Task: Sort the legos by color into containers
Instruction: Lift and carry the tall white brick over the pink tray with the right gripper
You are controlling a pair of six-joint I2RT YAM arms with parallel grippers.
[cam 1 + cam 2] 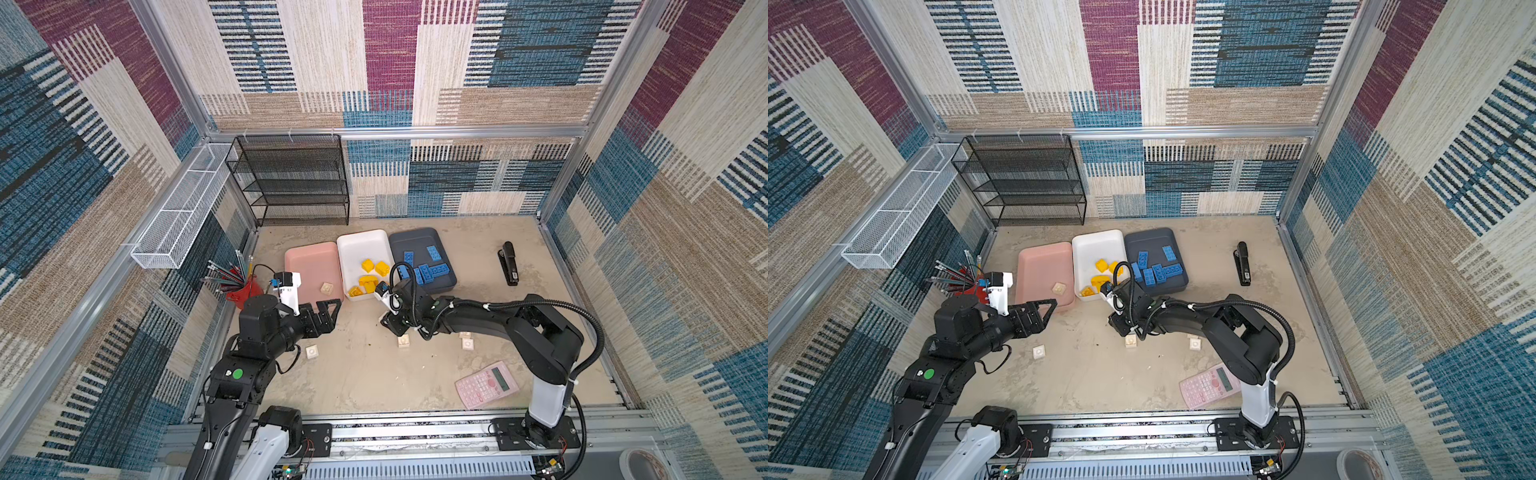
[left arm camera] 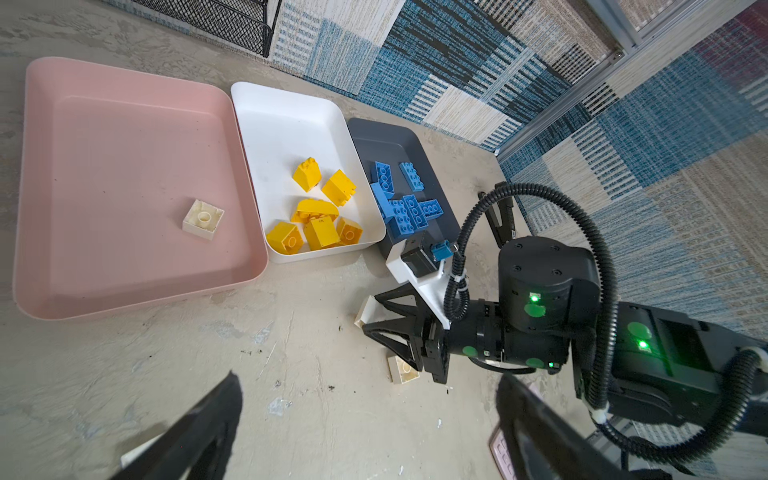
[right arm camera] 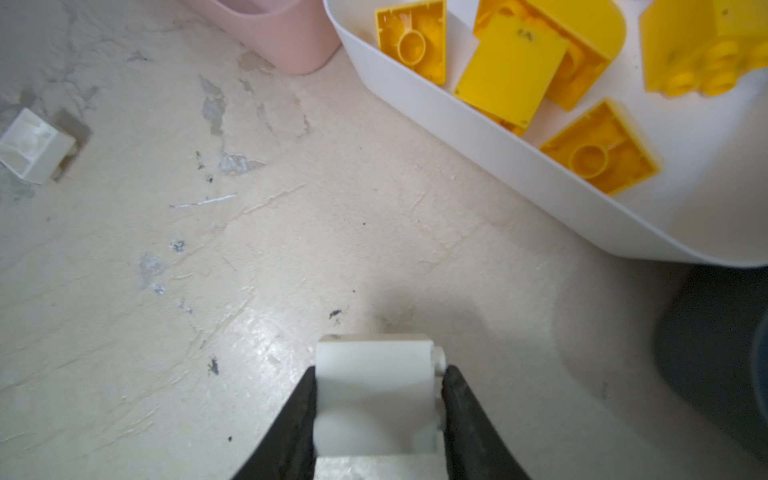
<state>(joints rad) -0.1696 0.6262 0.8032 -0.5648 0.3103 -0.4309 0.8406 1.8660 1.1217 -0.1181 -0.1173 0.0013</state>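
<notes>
I need to lift my right gripper outward past the white tray next, over the pink tray's near end (image 1: 1062,299), and let go of the cube by the cream lego.
My right gripper (image 3: 379,376) is shut on a white lego cube (image 3: 374,399), low over the floor in front of the white tray (image 1: 360,246). Several yellow legos (image 2: 320,216) lie in that tray. The dark grey tray (image 1: 415,237) holds several blue legos (image 2: 403,201). One cream lego (image 1: 327,287) rests in the pink tray (image 1: 309,255). My left gripper (image 1: 328,309) hangs open and empty just before the pink tray's near edge. Loose cream legos lie on the floor: one (image 1: 311,352) near the left arm, one (image 1: 403,341) under the right wrist, another (image 1: 468,343) beside the right arm.
A pink calculator (image 1: 486,384) lies at the front right and a black stapler (image 1: 509,264) at the back right. A red pencil cup (image 1: 241,289) stands left of the pink tray. A black mesh shelf (image 1: 291,183) and a white wire basket (image 1: 183,208) line the walls.
</notes>
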